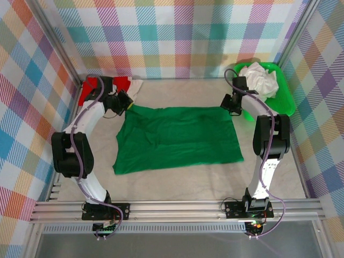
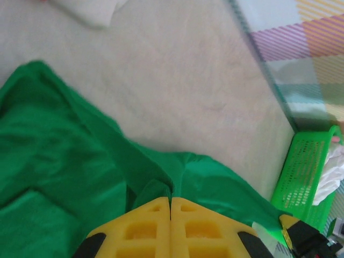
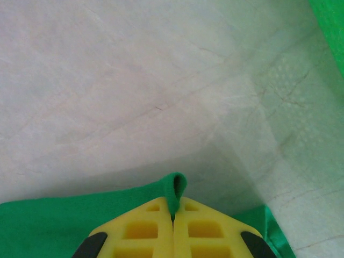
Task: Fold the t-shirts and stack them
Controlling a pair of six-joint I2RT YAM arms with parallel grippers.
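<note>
I should carry the green shirt's pinched far corner back over the shirt's middle with my right gripper, then let the corner go, since the shirt's far side still has to be folded in.
A dark green t-shirt [image 1: 177, 138] lies across the middle of the table with its far edge held up off the surface. My left gripper [image 1: 127, 104] is shut on its far left corner, where the cloth [image 2: 161, 185] bunches between the yellow fingers [image 2: 145, 226]. At the far right corner my right gripper [image 1: 232, 104] is shut on a pinched fold of the green fabric [image 3: 174, 188]. A red t-shirt [image 1: 94, 86] lies folded at the far left, with a white one [image 1: 135, 86] beside it. More white shirts [image 1: 260, 78] are heaped in the tray.
A bright green plastic tray [image 1: 287, 99] stands at the far right corner against the checked wall, and appears in the left wrist view as a mesh tray [image 2: 301, 177]. Bare grey table [image 3: 134, 97] stretches beyond the shirt's far edge.
</note>
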